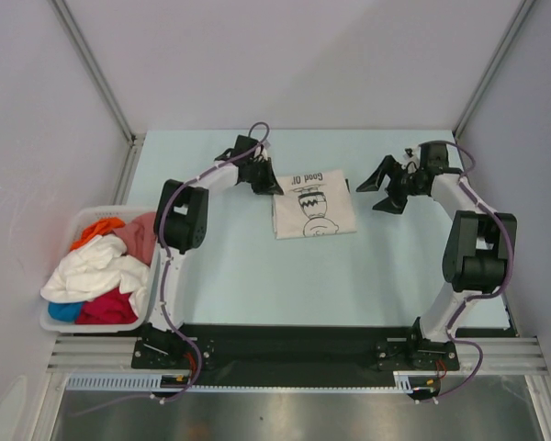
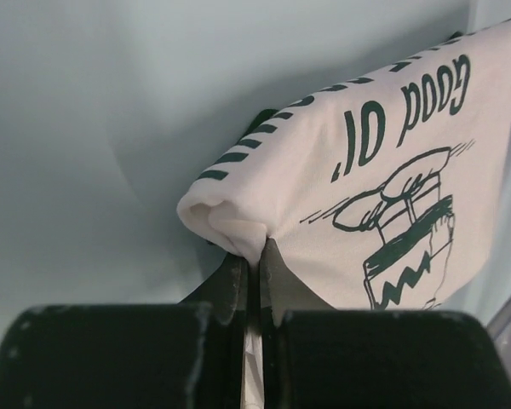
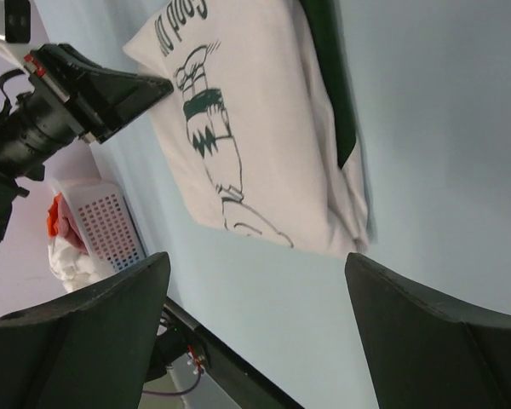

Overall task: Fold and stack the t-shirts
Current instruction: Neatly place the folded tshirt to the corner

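Observation:
I should draw the shirt to the table's bare corner beyond the basket, then release it, as that lies outward and left of my left gripper in the top view.
A cream-white t-shirt [image 1: 314, 204] with dark green print lies folded on the pale blue table, mid-back. My left gripper [image 1: 274, 186] is shut on its far-left corner; in the left wrist view the cloth [image 2: 264, 204] bunches between the closed fingers [image 2: 235, 285]. My right gripper [image 1: 378, 195] is open and empty, just right of the shirt, apart from it. The right wrist view shows the folded shirt [image 3: 255, 128] with a dark green sleeve edge, and the left gripper [image 3: 157, 88] at its corner. More tees, white [image 1: 92, 271], red [image 1: 110, 308], orange [image 1: 96, 230] and blue [image 1: 64, 310], lie piled in the basket.
A white plastic basket [image 1: 145, 308] stands at the table's left edge beside the left arm. Grey walls close in the back and sides. A black rail [image 1: 294, 344] carries both arm bases at the near edge.

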Controlling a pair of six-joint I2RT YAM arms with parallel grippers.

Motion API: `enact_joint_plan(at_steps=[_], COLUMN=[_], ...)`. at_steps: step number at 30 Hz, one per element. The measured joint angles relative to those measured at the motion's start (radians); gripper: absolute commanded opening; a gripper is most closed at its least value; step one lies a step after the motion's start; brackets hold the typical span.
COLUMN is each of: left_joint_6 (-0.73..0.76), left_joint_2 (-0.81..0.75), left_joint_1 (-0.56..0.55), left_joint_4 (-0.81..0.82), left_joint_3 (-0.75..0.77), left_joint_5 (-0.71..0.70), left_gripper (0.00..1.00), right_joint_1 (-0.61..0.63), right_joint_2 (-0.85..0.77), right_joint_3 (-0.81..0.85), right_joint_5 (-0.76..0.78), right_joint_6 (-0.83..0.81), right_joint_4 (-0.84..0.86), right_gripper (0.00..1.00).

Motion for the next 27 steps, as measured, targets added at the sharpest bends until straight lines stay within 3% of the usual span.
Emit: enact_joint_plan(at_steps=[9, 16, 19, 27], left_joint_6=[0.195, 0.332, 0.377, 0.518], left_joint_2=[-0.055, -0.005, 0.007, 0.023], left_joint_1=[0.113, 0.247, 0.287, 0.333], left_joint_4=[-0.262, -0.442, -0.470, -0.513], left_joint_3=[0.056, 0.362, 0.438, 0.467], left_joint_5=[-0.186, -0.383, -0.468, -0.686], left_gripper=[0.00, 0.00, 0.00, 0.00], right_joint_1=[0.124, 0.159, 0.161, 0.168], right_joint_2=[-0.108, -0.097, -0.082, -0.015], right_joint_3=[-0.048, -0.065, -0.065, -0.032], right_joint_5=[0.007, 0.007, 0.007, 0.011], right_joint_6=[0.021, 0.027, 0.027, 0.013], right_joint_4=[-0.035, -0.076, -0.085, -0.151], right_gripper=[0.91, 0.92, 0.92, 0.92])
